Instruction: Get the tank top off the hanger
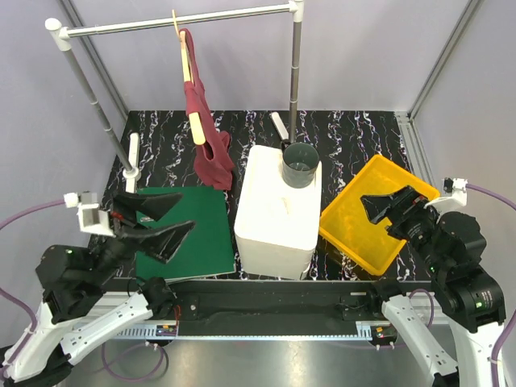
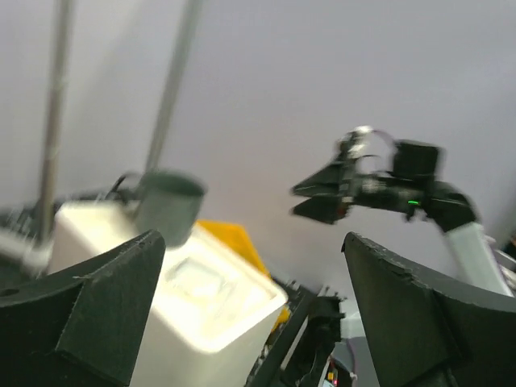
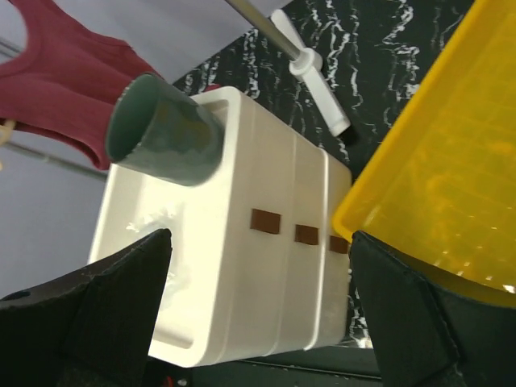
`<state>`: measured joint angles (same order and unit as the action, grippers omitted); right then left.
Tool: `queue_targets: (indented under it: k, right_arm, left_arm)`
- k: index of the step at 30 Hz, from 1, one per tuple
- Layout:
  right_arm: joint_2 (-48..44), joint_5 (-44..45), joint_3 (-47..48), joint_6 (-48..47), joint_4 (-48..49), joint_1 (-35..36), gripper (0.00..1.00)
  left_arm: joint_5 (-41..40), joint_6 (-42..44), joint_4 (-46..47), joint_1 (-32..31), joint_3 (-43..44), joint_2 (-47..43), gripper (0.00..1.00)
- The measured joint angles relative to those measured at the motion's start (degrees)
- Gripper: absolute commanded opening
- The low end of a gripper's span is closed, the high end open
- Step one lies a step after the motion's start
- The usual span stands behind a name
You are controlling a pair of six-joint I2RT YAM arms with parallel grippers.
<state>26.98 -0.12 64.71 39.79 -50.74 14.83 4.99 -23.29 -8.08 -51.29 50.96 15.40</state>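
Note:
The hanger's near end (image 1: 197, 130) (image 3: 6, 132) sticks out bare from the tank top, so my right gripper needs to move outward and to the left in the top view, onto it.
The maroon tank top (image 1: 208, 129) hangs on the tan wooden hanger (image 1: 192, 89), which is hooked over the grey rail (image 1: 234, 15) at the back left. In the right wrist view the tank top (image 3: 60, 76) shows at the upper left. My left gripper (image 1: 187, 211) stands open above the green mat, well in front of the garment, with nothing between its fingers. My right gripper (image 1: 376, 214) is open over the yellow tray, far right of the garment. Both wrist views show wide, empty jaws: left gripper (image 2: 254, 278), right gripper (image 3: 258, 322).
A white box (image 1: 278, 205) sits mid-table with a dark green cup (image 1: 300, 164) on its far end. The green mat (image 1: 197, 242) lies to its left and the yellow tray (image 1: 355, 234) to its right. The rack's posts and white feet (image 1: 279, 123) stand on the marbled table.

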Motion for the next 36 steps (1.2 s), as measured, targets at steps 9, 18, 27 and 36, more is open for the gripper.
queue_targets:
  k: [9, 18, 27, 36]
  right_arm:
    - [1.51, -5.73, 1.22, -8.68, 1.57, 0.00, 1.00]
    - [31.39, -16.28, 21.40, -8.96, 11.69, 3.13, 1.00]
    - [62.45, 0.15, 55.21, -16.26, 9.97, 33.51, 1.00]
    - [93.29, 19.19, 95.65, -27.61, 5.88, 46.25, 0.94]
  left_arm:
    - [-18.64, -6.54, -26.60, 0.00, 4.79, -3.56, 0.99]
    - [-23.87, -7.30, -31.10, -0.35, 2.49, -14.97, 0.99]
    - [-26.38, -10.25, -36.83, -0.52, 1.68, -14.97, 0.99]
    - [-26.53, -13.38, -39.41, -0.52, -1.60, -14.99, 0.99]
